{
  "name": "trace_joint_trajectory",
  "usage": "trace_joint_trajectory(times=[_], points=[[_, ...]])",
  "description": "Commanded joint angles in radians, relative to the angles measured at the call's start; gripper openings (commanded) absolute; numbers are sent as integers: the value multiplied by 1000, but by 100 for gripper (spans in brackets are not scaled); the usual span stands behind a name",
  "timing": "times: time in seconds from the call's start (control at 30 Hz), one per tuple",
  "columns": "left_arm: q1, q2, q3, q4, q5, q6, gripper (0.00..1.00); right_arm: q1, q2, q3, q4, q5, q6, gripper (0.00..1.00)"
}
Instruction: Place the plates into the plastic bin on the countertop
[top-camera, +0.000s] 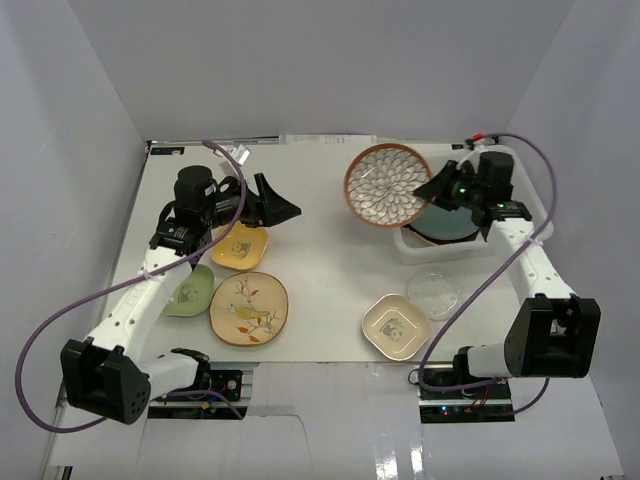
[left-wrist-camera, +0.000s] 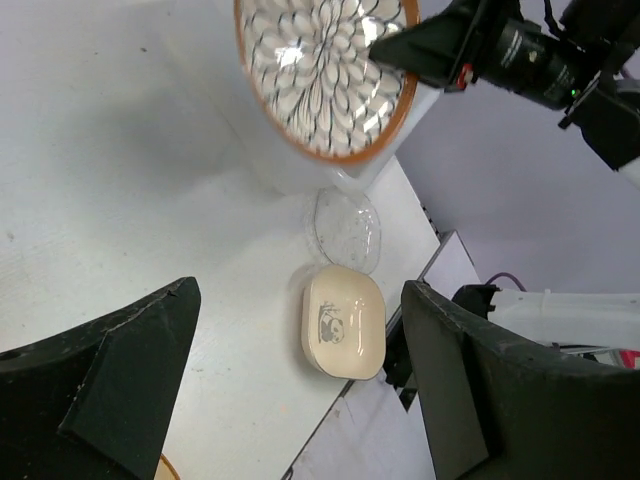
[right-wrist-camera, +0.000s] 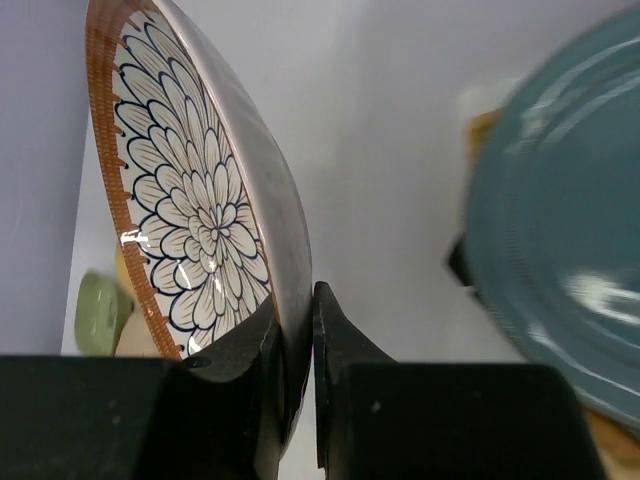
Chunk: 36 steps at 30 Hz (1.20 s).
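Observation:
The flower-patterned plate hangs mostly outside the bin, so my right gripper will next carry it farther over the bin and down onto the teal plate.
My right gripper is shut on the rim of the flower-patterned plate and holds it tilted at the left end of the plastic bin. In the right wrist view the fingers pinch that plate's edge. A teal plate lies in the bin. My left gripper is open and empty above the countertop. Yellow, green, bird-painted, panda and clear glass plates lie on the countertop.
The left wrist view shows the flower plate, glass dish and panda plate near the table's front edge. Purple cables loop beside both arms. White walls enclose the table on three sides.

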Motion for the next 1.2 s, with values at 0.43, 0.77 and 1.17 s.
trace_joint_trajectory(times=[0.43, 0.77, 1.17], points=[[-116, -165, -224, -59, -138, 158, 93, -405, 54, -23, 117, 83, 86, 8], [-162, -148, -237, -46, -164, 199, 93, -405, 136, -35, 104, 122, 61, 8], [-160, -154, -238, -48, -173, 201, 93, -405, 194, 14, 5, 242, -18, 56]])
